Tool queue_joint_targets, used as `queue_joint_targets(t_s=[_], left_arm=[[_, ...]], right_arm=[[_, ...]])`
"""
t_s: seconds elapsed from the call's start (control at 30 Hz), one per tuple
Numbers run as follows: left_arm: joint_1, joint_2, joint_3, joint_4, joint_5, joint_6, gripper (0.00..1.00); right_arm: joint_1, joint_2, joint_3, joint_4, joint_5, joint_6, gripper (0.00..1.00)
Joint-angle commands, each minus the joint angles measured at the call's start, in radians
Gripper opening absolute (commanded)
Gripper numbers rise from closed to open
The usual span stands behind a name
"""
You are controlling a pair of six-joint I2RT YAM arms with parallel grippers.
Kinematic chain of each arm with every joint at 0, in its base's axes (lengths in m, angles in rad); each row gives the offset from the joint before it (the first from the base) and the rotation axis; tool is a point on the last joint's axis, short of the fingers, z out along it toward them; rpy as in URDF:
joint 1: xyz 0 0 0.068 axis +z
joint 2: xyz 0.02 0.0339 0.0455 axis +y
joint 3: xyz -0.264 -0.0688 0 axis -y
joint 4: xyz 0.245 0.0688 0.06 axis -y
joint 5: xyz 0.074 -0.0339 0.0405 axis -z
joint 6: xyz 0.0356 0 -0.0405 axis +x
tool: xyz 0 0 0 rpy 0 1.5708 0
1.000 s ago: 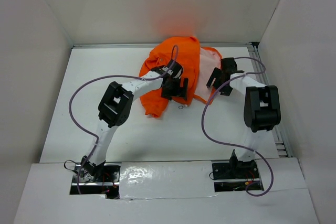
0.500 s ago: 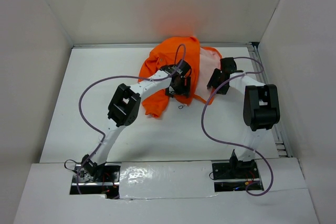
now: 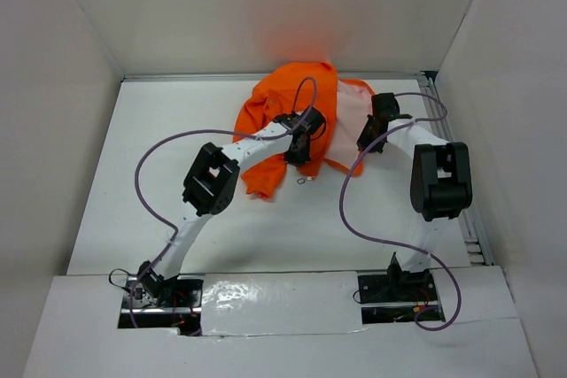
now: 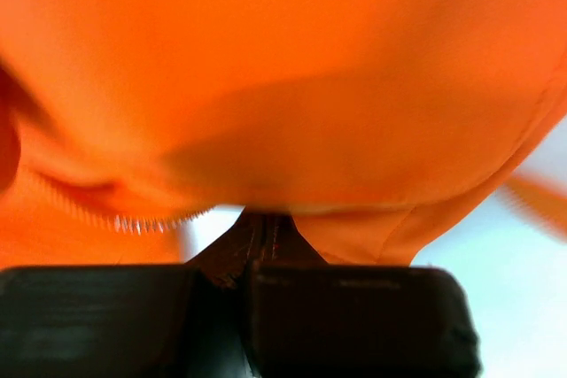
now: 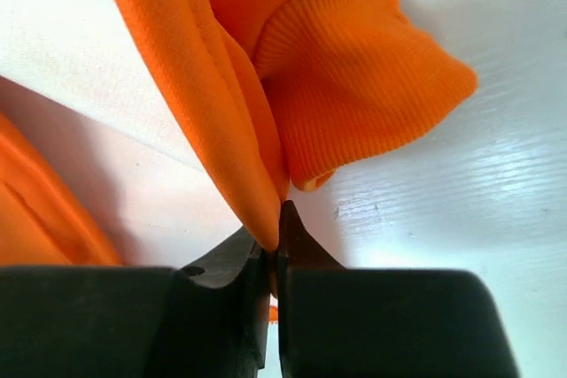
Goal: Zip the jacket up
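I should pull my left gripper back and left in the top view over the jacket's near edge and release the jacket's fold, as the jacket [image 3: 279, 108] lies crumpled.
The orange jacket [image 3: 279, 108] lies crumpled at the back of the table, its pale lining [image 3: 350, 126] turned up on the right. My left gripper [image 3: 297, 143] rests on the jacket's middle. In the left wrist view it [image 4: 261, 221] is shut, its tips pressed into an orange fold [image 4: 283, 86], with zipper teeth [image 4: 133, 221] just to their left. My right gripper [image 3: 372, 133] sits at the jacket's right edge. In the right wrist view it [image 5: 276, 223] is shut on a thin orange edge [image 5: 221, 130], beside a ribbed cuff [image 5: 354, 86] and the lining [image 5: 80, 77].
White walls enclose the table [image 3: 159, 174] on three sides, and a metal rail [image 3: 452, 157] runs along the right. A small metal ring [image 3: 304, 181] lies on the table just in front of the jacket. Purple cables [image 3: 155, 152] loop from both arms.
Both grippers have gone from open to shut on the jacket. The left gripper moved a little right over the fabric; the right one edged in to the jacket's right side.
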State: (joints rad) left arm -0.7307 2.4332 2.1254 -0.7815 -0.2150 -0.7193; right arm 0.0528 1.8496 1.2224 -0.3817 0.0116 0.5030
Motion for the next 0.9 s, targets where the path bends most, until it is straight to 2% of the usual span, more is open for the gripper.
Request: queue_joint_targets(t_s=[0.0, 0.07, 0.23, 0.3, 0.4, 0.5, 0.53, 0.6, 0.77, 0.87], left_arm=[[-0.006, -0.069, -0.119, -0.095, -0.041, -0.020, 0.00], [-0.006, -0.211, -0.178, -0.034, -0.046, -0.011, 0.00], [0.017, -0.507, -0.350, 0.106, -0.020, 0.009, 0.00], [0.033, -0.565, -0.389, 0.076, 0.015, -0.035, 0.00], [0.042, -0.683, -0.511, 0.045, -0.001, -0.107, 0.00], [0.054, -0.790, -0.634, 0.027, 0.025, -0.153, 0.00], [0.057, -0.842, -0.692, 0.028, 0.043, -0.179, 0.00], [0.060, -0.888, -0.752, 0.037, 0.046, -0.209, 0.00], [0.083, -0.973, -0.921, 0.028, 0.075, -0.287, 0.00], [0.119, -0.982, -0.993, 0.028, 0.089, -0.318, 0.00]], right_arm=[[0.007, -0.047, 0.084, -0.087, 0.094, -0.003, 0.05], [0.007, -0.072, 0.109, -0.196, 0.204, 0.005, 0.01], [0.021, -0.159, 0.187, -0.497, 0.451, 0.091, 0.00], [0.038, -0.190, 0.186, -0.571, 0.528, 0.139, 0.00], [0.071, -0.246, 0.203, -0.785, 0.649, 0.241, 0.00], [0.160, -0.279, 0.251, -0.880, 0.747, 0.296, 0.00], [0.241, -0.270, 0.270, -0.934, 0.767, 0.307, 0.00], [0.329, -0.239, 0.328, -0.977, 0.766, 0.316, 0.00], [0.609, -0.046, 0.374, -0.884, 0.654, 0.226, 0.01], [0.735, 0.049, 0.361, -0.772, 0.529, 0.175, 0.13]])
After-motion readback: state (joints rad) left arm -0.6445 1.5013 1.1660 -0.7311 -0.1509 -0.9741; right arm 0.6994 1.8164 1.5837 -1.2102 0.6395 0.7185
